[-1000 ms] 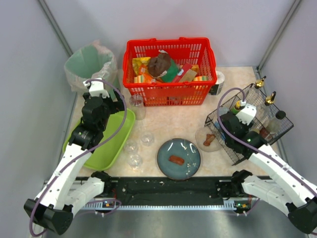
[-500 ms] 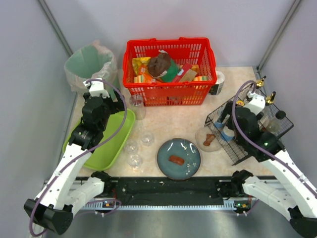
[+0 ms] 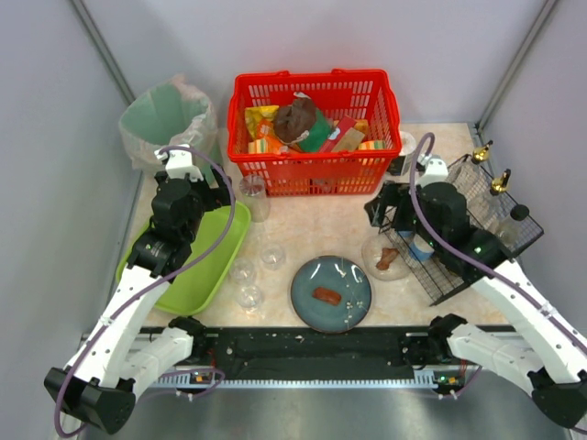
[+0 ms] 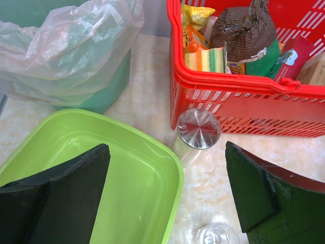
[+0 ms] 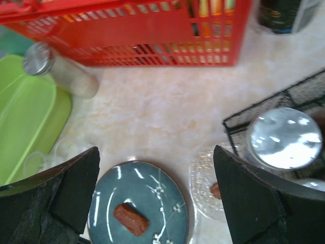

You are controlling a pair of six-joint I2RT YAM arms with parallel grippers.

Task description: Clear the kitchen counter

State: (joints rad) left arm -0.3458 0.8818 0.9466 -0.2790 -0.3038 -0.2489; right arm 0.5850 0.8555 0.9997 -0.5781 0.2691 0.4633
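The lidded jar is between the lime-green tray and red basket, so I need to move my right gripper across the counter to the jar and lower it around its lid (image 3: 252, 185) (image 5: 38, 59).
The kitchen counter (image 3: 321, 225) carries a blue plate (image 3: 353, 282) with a brown food piece (image 3: 326, 295). Beside it is a clear glass plate (image 3: 372, 247) with another brown piece (image 3: 387, 259), and to the left are three small glasses (image 3: 249, 298). My right gripper (image 3: 383, 209) hangs open and empty above the counter just behind the clear glass plate. In the right wrist view the blue plate (image 5: 152, 190) lies between its fingers (image 5: 76, 188). My left gripper (image 3: 213, 197) is open and empty over the edge of the lime-green tray (image 4: 132, 173), near a lidded jar (image 4: 195, 133).
A red basket (image 3: 314, 174) full of packets stands at the back. A bagged bin (image 3: 170, 119) is at back left. At the right, a black wire rack (image 3: 449, 275) holds bottles and a silver-lidded container (image 5: 284, 137). A dark can (image 3: 401, 154) sits by the basket.
The right gripper's jaws widened and the arm swung left out of the wire rack to above the counter by the clear plate. The left arm has not moved.
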